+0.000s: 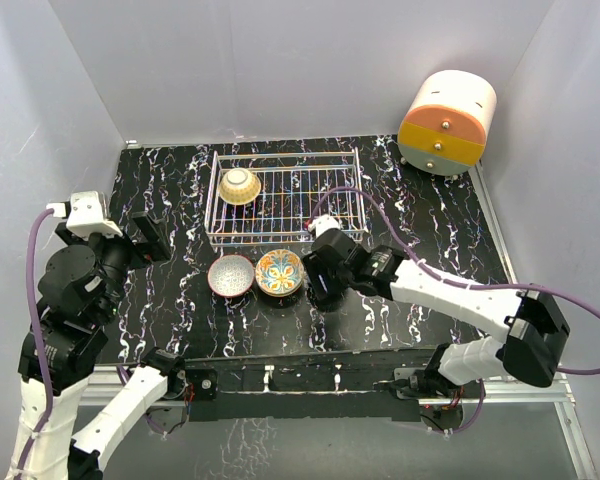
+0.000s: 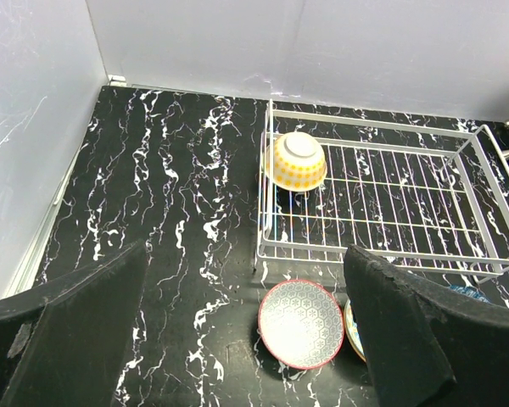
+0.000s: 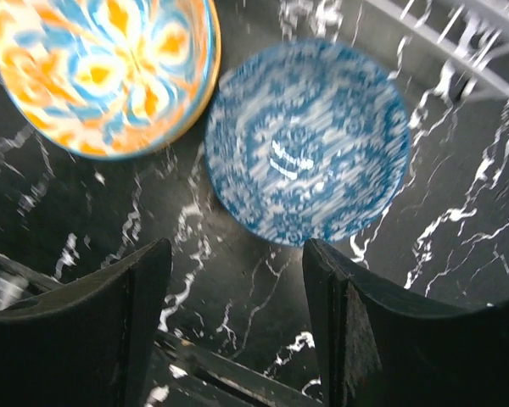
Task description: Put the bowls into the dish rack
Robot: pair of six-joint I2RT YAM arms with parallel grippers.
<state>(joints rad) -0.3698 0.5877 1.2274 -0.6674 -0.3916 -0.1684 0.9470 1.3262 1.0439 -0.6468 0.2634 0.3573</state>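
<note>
My right gripper will next go down onto the blue-patterned bowl's rim on the side away from the dish rack, where the empty table leaves room for a finger.
The white wire dish rack stands at the table's middle back, with the yellow-cream bowl tilted in its left end; the left wrist view shows both the rack and this bowl. In front of the rack sit the grey bowl and the orange-and-blue floral bowl. My right gripper is open and empty, just right of the floral bowl and above the blue-patterned bowl, which the top view hides. My left gripper is open and empty, left of the bowls.
A round cream-and-orange drum cabinet stands at the back right. White walls close in the table on the left, back and right. A purple cable loops over the rack's right end.
</note>
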